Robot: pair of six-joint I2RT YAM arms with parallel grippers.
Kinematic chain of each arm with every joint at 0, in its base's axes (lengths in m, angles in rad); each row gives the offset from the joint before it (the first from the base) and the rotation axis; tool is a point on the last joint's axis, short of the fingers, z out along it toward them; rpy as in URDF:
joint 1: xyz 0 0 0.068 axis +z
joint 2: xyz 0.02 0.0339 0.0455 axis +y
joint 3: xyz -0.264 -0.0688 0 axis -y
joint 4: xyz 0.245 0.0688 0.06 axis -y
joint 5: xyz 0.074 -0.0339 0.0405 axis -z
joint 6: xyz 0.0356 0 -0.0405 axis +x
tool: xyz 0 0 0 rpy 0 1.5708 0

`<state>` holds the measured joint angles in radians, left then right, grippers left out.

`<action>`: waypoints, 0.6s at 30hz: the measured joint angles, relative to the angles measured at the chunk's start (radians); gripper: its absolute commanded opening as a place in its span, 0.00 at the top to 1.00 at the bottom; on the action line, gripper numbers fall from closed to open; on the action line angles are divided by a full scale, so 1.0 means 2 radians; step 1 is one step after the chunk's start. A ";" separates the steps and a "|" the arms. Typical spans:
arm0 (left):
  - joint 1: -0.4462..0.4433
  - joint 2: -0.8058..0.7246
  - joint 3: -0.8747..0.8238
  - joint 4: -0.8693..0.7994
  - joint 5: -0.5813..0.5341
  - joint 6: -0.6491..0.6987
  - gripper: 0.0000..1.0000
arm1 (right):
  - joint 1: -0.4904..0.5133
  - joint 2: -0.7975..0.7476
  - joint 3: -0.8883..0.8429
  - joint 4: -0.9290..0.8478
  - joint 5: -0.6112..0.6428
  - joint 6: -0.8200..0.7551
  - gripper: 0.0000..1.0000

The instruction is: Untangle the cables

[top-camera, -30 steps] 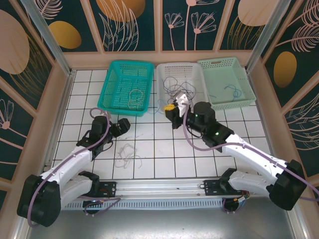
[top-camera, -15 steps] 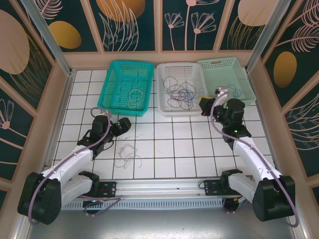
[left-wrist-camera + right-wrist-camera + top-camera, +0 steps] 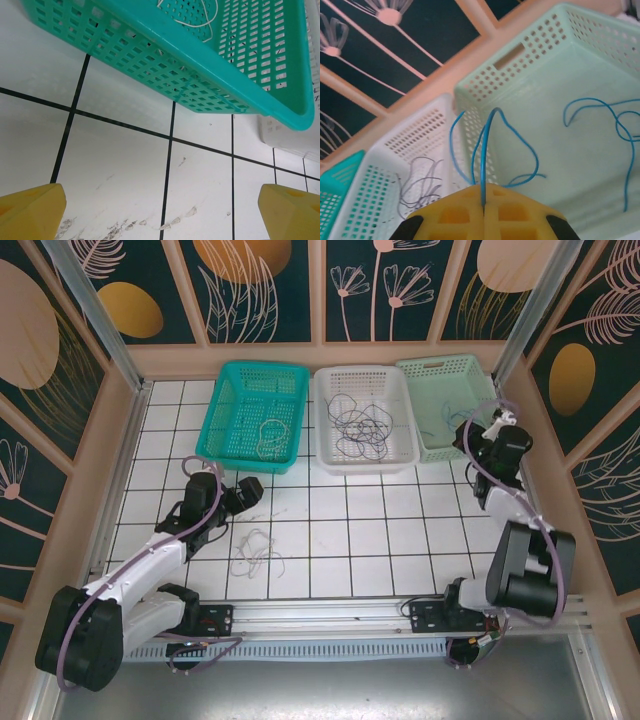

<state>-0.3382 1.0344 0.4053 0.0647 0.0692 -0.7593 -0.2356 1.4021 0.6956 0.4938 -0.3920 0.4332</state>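
Observation:
My right gripper should next move down and outward and let go of the blue cable beside the other blue one, because the bottom of the mint basket is below and outward.
A loose tangle of pale cables lies on the white tiles in front of my left arm. My left gripper hovers just beyond it, open, its yellow fingertips far apart over bare tile with nothing between them. My right gripper sits at the right side of the mint basket, shut on a blue cable that loops up from its closed yellow fingertips. Another blue cable lies in the mint basket. Dark cables fill the white basket.
A teal basket at the back left holds a white cable; its near wall is just ahead of my left gripper. The three baskets stand side by side along the back wall. Wooden frame walls close in both sides.
My right arm has swung right from the white basket's front edge to the mint basket, carrying the blue cable. The left arm has not moved.

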 measured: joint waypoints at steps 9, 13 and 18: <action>0.000 -0.013 -0.010 0.000 -0.002 -0.005 0.02 | -0.002 0.143 0.117 -0.008 -0.015 0.010 1.00; 0.000 -0.014 -0.013 0.000 -0.003 -0.006 0.01 | -0.002 0.160 0.136 -0.026 -0.022 0.011 0.99; 0.000 -0.014 -0.014 -0.001 -0.003 -0.008 0.02 | -0.002 0.163 0.146 -0.055 -0.028 0.007 0.47</action>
<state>-0.3386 1.0058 0.3771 0.0631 0.0628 -0.7757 -0.2405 1.7275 0.9878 0.3832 -0.4488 0.4465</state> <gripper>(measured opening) 0.985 0.272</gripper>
